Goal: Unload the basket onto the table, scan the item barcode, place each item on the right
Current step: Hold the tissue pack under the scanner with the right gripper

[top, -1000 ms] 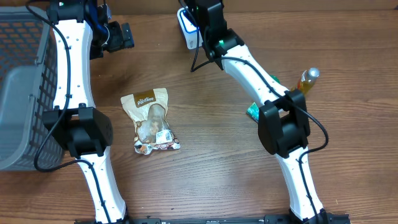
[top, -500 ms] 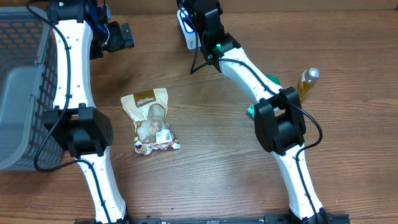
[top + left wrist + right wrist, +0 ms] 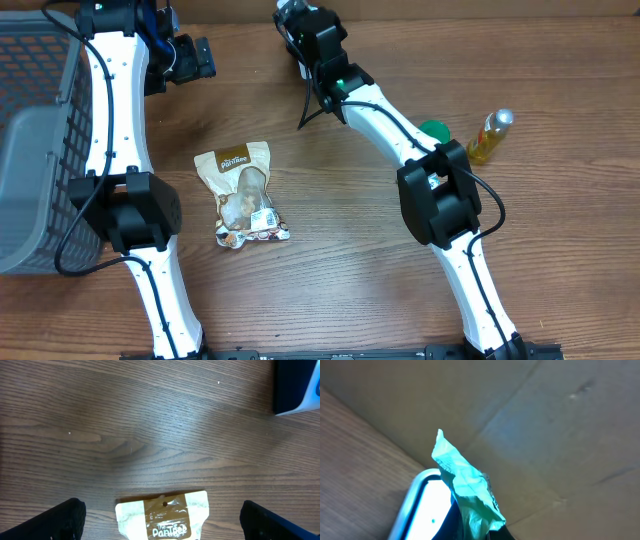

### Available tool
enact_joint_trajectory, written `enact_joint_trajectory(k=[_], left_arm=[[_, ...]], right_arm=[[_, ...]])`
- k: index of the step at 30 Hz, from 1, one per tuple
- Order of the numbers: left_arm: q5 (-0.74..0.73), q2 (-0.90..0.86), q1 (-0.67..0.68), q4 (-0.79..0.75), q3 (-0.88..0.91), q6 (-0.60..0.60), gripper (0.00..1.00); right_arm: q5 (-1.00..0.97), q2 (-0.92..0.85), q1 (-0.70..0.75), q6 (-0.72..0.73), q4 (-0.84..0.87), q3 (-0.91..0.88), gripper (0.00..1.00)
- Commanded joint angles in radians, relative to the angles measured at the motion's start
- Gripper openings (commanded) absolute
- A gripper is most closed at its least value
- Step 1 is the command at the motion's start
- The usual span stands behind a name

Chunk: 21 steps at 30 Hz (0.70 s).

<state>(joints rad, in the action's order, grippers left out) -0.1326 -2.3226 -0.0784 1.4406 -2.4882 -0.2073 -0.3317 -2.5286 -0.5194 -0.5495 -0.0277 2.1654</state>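
I can see space, so next my right gripper should back away from the scanner (image 3: 426, 506) and go down to let go of the packet on the tabletop near the green round thing.
A crumpled green packet (image 3: 468, 491) fills the right wrist view, and my right gripper (image 3: 476, 533) is shut on its lower end. It hangs right over the lit face of the white barcode scanner (image 3: 426, 506), close to a cardboard wall. In the overhead view the right gripper (image 3: 297, 22) is at the table's far edge and hides the scanner. A corner of the scanner (image 3: 299, 386) shows in the left wrist view. My left gripper (image 3: 165, 524) is open and holds nothing, with a brown-and-white snack pouch (image 3: 161, 510) lying flat below it.
A grey wire basket (image 3: 30, 70) stands at the far left. The snack pouch (image 3: 243, 192) lies mid-table. A yellow bottle (image 3: 492, 135) and a green round thing (image 3: 433, 130) sit at the right. My left gripper (image 3: 190, 57) hovers near the back left.
My right arm has moved mostly down, with a slight shift sideways, holding the green packet over the scanner. This uncovered the green thing beside the bottle. The left arm has not moved.
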Motion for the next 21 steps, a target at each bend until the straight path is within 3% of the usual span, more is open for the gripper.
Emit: enact_joint_trajectory(k=[1,7,21], left_arm=[[0.010,0.002,0.006,-0.002,-0.019,-0.003,1.00],[0.010,0.002,0.006,-0.002,-0.019,-0.003,1.00],[0.010,0.002,0.006,-0.002,-0.019,-0.003,1.00]], right_arm=[[0.011,-0.004,-0.030,0.093,-0.014,0.007,0.04],[0.022,-0.004,-0.033,0.184,-0.029,0.007,0.04],[0.030,-0.004,-0.029,0.184,-0.074,0.007,0.04]])
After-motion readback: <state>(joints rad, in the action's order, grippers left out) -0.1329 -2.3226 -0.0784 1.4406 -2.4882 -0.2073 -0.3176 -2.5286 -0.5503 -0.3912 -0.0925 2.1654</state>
